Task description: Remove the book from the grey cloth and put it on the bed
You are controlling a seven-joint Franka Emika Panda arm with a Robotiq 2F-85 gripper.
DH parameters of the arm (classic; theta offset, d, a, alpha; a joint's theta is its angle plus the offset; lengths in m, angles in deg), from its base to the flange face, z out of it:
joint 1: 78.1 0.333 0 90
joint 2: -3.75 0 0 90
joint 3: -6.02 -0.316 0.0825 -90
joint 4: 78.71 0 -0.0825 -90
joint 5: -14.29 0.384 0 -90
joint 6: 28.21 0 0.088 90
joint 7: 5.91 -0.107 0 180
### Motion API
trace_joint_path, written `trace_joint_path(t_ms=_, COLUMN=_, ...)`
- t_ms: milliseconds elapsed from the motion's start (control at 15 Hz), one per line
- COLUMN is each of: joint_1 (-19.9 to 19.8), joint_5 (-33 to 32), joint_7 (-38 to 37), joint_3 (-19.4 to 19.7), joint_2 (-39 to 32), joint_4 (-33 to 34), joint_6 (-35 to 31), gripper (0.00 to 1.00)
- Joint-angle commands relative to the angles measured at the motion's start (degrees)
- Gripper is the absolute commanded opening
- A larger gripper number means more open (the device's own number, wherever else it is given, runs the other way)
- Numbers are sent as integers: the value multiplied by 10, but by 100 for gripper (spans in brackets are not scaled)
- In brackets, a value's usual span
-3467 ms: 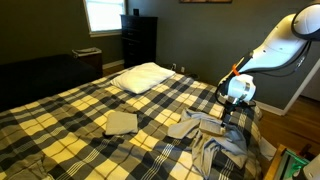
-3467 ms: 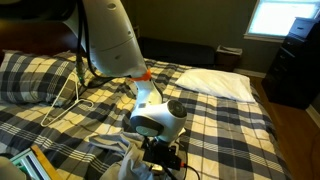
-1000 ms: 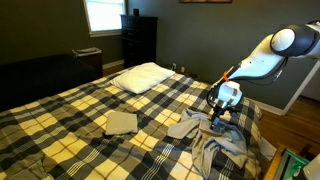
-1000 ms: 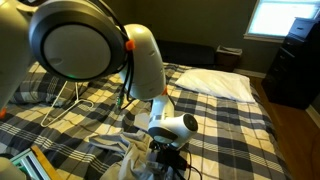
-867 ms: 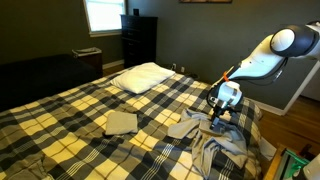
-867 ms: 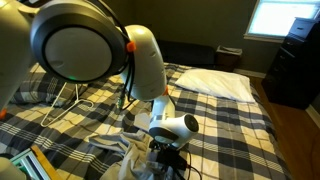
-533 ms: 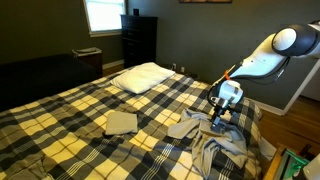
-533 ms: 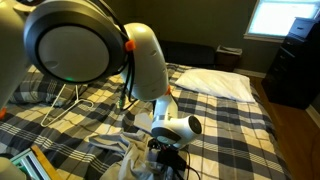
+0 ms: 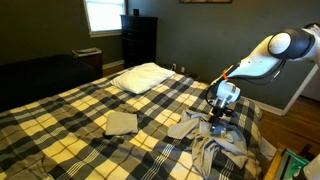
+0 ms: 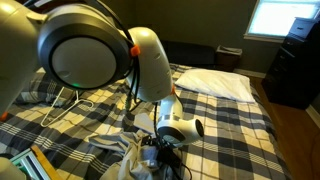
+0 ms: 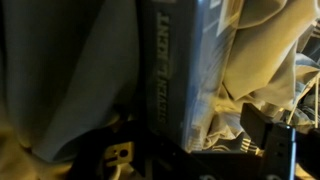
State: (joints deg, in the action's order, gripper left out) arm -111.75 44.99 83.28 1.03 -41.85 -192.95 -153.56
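My gripper stays low over the grey cloth next and closes its fingers across the book's dark spine (image 11: pixel 177 110), because one finger stands on each side of it.
The book (image 11: pixel 185 70) fills the wrist view, dark spine with printed lettering toward the camera, lying among folds of the grey cloth (image 9: pixel 215 142) near the foot of the plaid bed (image 9: pixel 70 110). My gripper (image 9: pixel 218 122) is down on the cloth pile in both exterior views (image 10: pixel 160 155). In the wrist view my gripper (image 11: pixel 195 145) is open, one finger on each side of the book's edge, with a gap and pale cloth showing on the right side. The book itself is only partly hidden by the gripper in the exterior views.
A folded grey-green cloth (image 9: pixel 121 122) lies mid-bed. A white pillow (image 9: pixel 143 76) lies at the head, also in an exterior view (image 10: pixel 215 83). A dark dresser (image 9: pixel 139 40) stands by the window. A white wire hanger (image 10: pixel 65 100) rests on the bed.
The arm has lowered and the gripper has sunk closer onto the cloth pile, with the wrist turned slightly. The cloth and book have not visibly moved.
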Motion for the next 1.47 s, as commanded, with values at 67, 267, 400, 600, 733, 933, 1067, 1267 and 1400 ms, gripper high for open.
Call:
trace_joint_path(t_ms=67, joint_1=42, joint_5=-19, joint_7=-36, joint_3=31, joint_2=-22, joint_4=20, joint_6=5, gripper=95)
trace_joint_path(t_ms=267, joint_1=58, joint_5=-27, joint_7=-27, joint_3=39, joint_2=14, joint_4=-11, joint_6=-12, gripper=61)
trace_joint_path(t_ms=400, joint_1=67, joint_5=-35, joint_7=-21, joint_3=44, joint_2=40, joint_4=-33, joint_6=-22, gripper=45)
trace_joint_path(t_ms=600, joint_1=73, joint_5=-46, joint_7=-6, joint_3=46, joint_2=83, joint_4=-70, joint_6=-37, gripper=23)
trace_joint_path(t_ms=733, joint_1=77, joint_5=-49, joint_7=4, joint_3=46, joint_2=108, joint_4=-92, joint_6=-38, gripper=8)
trace_joint_path(t_ms=933, joint_1=81, joint_5=-48, joint_7=26, joint_3=46, joint_2=145, joint_4=-126, joint_6=-51, gripper=8)
trace_joint_path(t_ms=1067, joint_1=82, joint_5=-43, joint_7=40, joint_3=49, joint_2=180, joint_4=-158, joint_6=-75, gripper=8)
trace_joint_path(t_ms=1267, joint_1=64, joint_5=9, joint_7=89, joint_3=37, joint_2=257, joint_4=-221, joint_6=-153, gripper=8)
trace_joint_path(t_ms=1400, joint_1=53, joint_5=70, joint_7=128, joint_3=26, joint_2=303, joint_4=-244, joint_6=-173, gripper=8)
